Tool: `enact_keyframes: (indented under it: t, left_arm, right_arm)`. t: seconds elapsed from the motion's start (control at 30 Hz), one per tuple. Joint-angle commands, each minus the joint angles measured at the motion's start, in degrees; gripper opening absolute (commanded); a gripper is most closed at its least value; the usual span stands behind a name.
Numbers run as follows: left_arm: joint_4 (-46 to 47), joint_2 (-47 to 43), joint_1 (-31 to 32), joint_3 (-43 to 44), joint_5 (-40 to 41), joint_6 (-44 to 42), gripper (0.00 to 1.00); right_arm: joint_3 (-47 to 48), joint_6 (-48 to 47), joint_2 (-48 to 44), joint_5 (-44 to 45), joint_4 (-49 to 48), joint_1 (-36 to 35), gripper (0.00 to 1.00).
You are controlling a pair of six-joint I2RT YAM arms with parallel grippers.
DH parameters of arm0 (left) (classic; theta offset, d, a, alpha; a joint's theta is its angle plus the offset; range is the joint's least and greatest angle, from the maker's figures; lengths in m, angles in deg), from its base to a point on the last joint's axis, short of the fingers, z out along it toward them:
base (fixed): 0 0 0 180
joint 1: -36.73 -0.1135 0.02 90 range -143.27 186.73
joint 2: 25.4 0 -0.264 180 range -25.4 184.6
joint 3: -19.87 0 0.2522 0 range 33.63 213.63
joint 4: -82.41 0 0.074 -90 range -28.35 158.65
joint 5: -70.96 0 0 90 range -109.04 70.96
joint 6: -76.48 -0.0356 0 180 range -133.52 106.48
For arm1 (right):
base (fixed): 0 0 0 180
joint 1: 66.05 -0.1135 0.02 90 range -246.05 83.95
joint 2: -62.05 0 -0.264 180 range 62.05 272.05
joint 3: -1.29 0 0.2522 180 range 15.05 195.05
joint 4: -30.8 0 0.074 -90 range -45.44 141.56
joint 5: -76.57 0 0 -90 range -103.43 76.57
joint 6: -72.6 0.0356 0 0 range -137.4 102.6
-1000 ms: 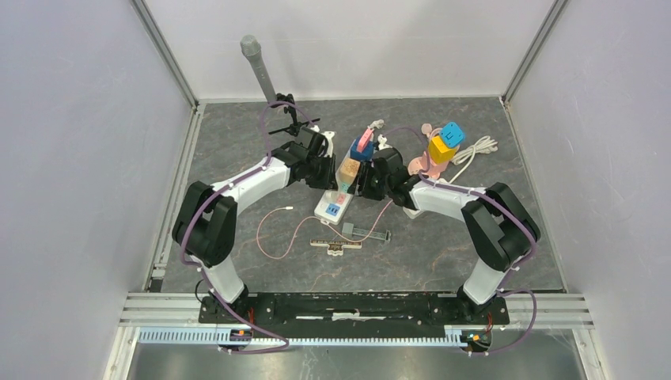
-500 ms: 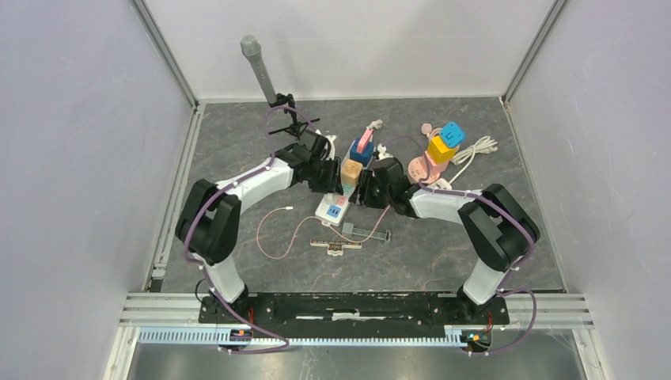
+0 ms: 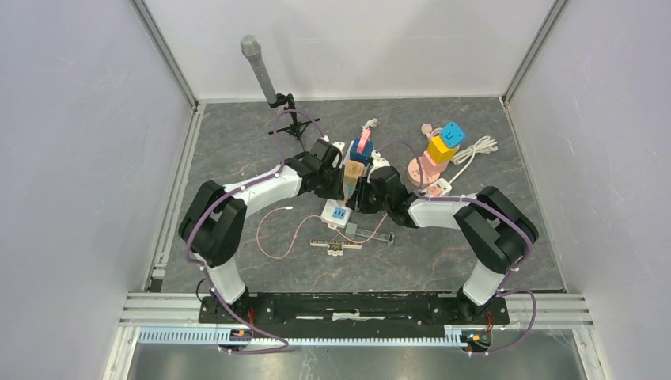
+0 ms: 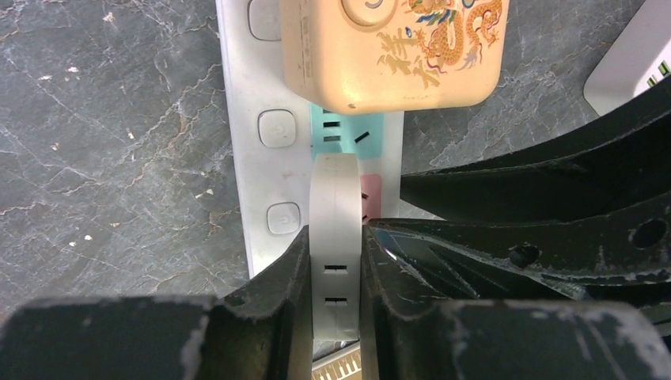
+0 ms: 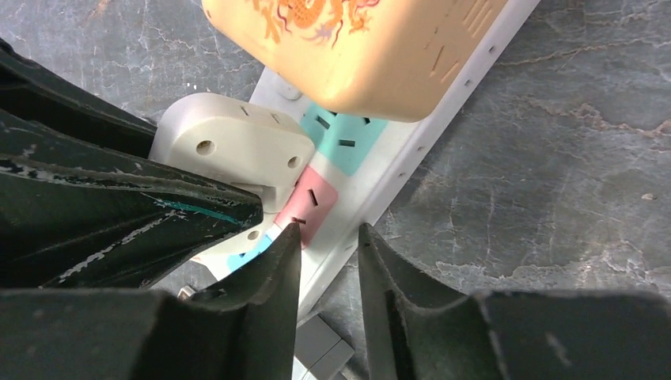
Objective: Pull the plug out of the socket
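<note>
My left gripper should next lift the plug, carry it left in the top view to bare tabletop by the pink cable's tip, then lower and release it.
A white power strip, the socket (image 4: 237, 119) (image 5: 411, 150) (image 3: 334, 212), lies mid-table with teal and pink outlets. A flat white plug (image 4: 335, 198) (image 5: 237, 142) stands upright on it. My left gripper (image 4: 335, 233) (image 3: 340, 192) is shut on the plug's two flat sides. Coming in from the right, my right gripper (image 5: 330, 229) (image 3: 360, 199) is open by a narrow gap. One of its fingertips (image 5: 289, 237) rests at the pink outlet while the other hangs just past the strip's edge. A cream adapter with a dragon print (image 4: 392, 47) (image 5: 356, 47) sits mid-strip, with a blue adapter at the strip's far end.
A microphone on a stand (image 3: 255, 59) rises at the back left. A pink cable (image 3: 273, 231), a tan ruler (image 3: 336, 244) and a grey connector (image 3: 362, 231) lie near the strip. Blue and yellow blocks (image 3: 445, 142), a white cord (image 3: 476, 149) and a second strip (image 3: 437, 188) sit right.
Both wrists have shifted toward the near edge, and the strip has slid a little with them. The left jaws stayed closed on the plug. The right jaws have narrowed.
</note>
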Motion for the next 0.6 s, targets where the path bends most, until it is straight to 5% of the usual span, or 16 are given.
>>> enact_keyframes:
  t: [0.0,0.57]
  left_arm:
    - [-3.03,-2.19,0.65,-0.36,1.76,0.29,0.02]
    - [-3.62,-8.24,0.67,-2.86,-1.88,1.48,0.02]
  right_arm:
    - [-0.22,-2.14,1.10,2.28,2.73,-0.38,0.32]
    - [-1.63,-3.55,4.72,2.85,3.87,-2.40,0.20]
